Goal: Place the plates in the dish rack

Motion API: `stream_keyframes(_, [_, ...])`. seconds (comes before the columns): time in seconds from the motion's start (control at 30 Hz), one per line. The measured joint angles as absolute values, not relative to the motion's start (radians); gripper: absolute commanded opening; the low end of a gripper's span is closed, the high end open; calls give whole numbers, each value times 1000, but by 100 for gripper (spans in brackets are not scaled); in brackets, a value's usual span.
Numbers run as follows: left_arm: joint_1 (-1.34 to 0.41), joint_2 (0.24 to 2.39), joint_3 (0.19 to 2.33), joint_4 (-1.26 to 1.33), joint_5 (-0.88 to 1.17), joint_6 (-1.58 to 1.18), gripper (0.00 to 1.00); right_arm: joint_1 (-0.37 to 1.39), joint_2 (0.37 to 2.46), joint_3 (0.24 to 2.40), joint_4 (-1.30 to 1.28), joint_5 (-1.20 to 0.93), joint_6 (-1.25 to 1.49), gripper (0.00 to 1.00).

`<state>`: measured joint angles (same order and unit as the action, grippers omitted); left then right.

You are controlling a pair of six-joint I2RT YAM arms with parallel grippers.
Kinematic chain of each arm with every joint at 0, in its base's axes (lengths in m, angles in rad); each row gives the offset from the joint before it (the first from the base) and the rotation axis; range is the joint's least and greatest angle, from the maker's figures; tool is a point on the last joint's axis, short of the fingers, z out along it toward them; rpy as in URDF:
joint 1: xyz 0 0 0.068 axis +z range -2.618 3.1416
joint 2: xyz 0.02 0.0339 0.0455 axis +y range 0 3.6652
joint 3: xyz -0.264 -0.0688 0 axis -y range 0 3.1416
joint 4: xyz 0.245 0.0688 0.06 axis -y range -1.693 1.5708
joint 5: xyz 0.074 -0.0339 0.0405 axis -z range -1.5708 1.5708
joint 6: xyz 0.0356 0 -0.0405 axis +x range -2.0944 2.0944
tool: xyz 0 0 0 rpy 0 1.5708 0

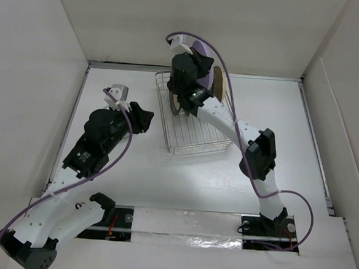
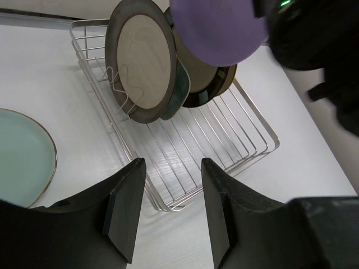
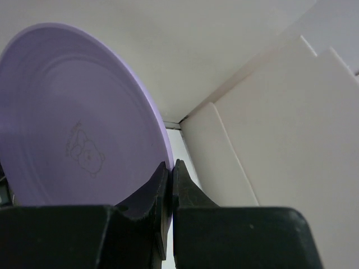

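Note:
My right gripper lowers the lavender plate (image 3: pixel 78 123) into the empty gap between the mint and black-rimmed plates next, then lets go of the lavender plate's rim.
My right gripper (image 3: pixel 171 168) is shut on the rim of the lavender round plate (image 3: pixel 78 123) and holds it upright above the far end of the silver wire dish rack (image 1: pixel 195 135). The lavender plate also shows from above (image 1: pixel 203 50) and in the left wrist view (image 2: pixel 219 28). Several plates stand in the far part of the rack (image 2: pixel 224 140): a dark-rimmed silver one (image 2: pixel 140 59) in front, a mint one (image 2: pixel 182 89), a dark-rimmed cream one (image 2: pixel 205 89) and a tan one (image 1: pixel 219 82). My left gripper (image 2: pixel 171 162) is open and empty, left of the rack. A pale green plate (image 2: pixel 22 157) lies flat on the table.
White walls enclose the table on three sides. The near half of the rack holds no plates. The right arm's elbow (image 1: pixel 259 153) hangs over the table to the right of the rack.

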<state>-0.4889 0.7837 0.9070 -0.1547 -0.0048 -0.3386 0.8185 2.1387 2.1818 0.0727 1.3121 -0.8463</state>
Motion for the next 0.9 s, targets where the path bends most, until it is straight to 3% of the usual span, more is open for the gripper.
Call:
stream_keyframes(0.13, [-513, 765, 896, -151, -9, -334, 41, 844, 2239, 2164, 311, 1345, -1074, 0])
stream_keyframes(0.43, [-557, 773, 864, -147, -12, -318, 41, 843, 2328, 2157, 450, 1382, -1194, 0])
stream_keyframes(0.9, [-557, 783, 859, -147, -13, -315, 42, 785, 2328, 2167, -16, 1293, -629, 0])
